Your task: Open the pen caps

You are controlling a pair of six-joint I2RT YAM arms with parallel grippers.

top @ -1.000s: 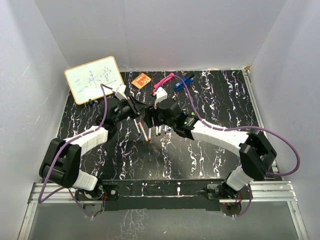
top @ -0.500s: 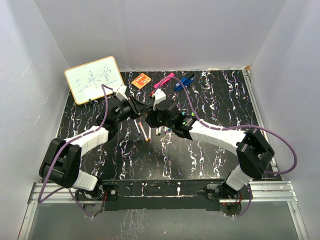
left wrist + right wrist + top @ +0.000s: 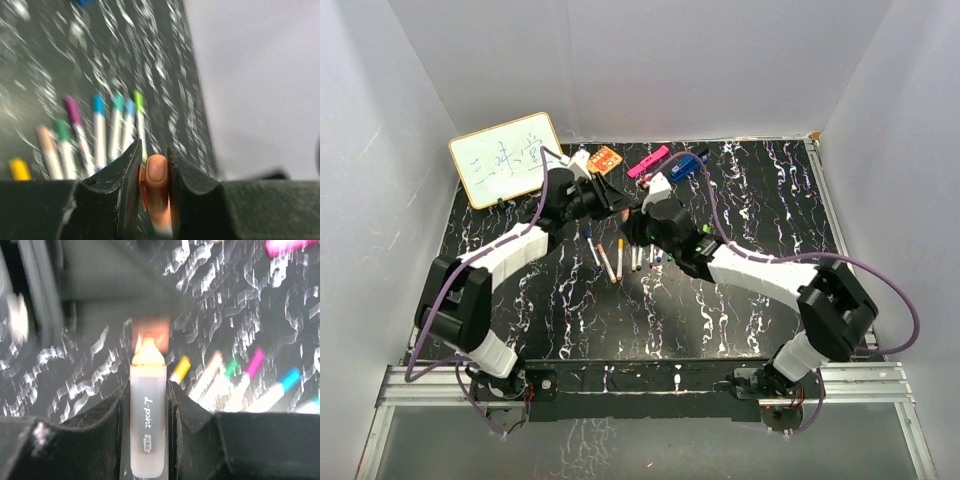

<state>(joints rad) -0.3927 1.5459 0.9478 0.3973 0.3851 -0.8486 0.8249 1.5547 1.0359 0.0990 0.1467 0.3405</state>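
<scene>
I will next move my left gripper to its left in the top view, lower it and let go of the orange pen cap, because the pen-free tabletop by the whiteboard is below it on that side.
My left gripper (image 3: 154, 150) is shut on an orange pen cap (image 3: 157, 175), which stands upright between the jaws. The right gripper (image 3: 147, 385) is shut on a white pen barrel (image 3: 147, 415) marked "L-point". The barrel's orange tip (image 3: 147, 355) shows bare. Just beyond the tip is a blurred orange shape, the cap (image 3: 150, 332). In the top view the left gripper (image 3: 617, 200) and right gripper (image 3: 638, 215) meet above the table. Several capped pens (image 3: 620, 258) lie in a row below them, also visible from the left wrist (image 3: 100, 135) and the right wrist (image 3: 235, 380).
A whiteboard (image 3: 507, 158) leans at the back left. An orange card (image 3: 604, 160), a pink highlighter (image 3: 648, 161) and a blue clip tool (image 3: 685, 166) lie along the back. White walls enclose the black marbled table (image 3: 760, 200) on three sides.
Both grippers have moved to the right, the left one also toward the back of the table, and now meet tip to tip. The right jaws have closed on the white pen barrel.
</scene>
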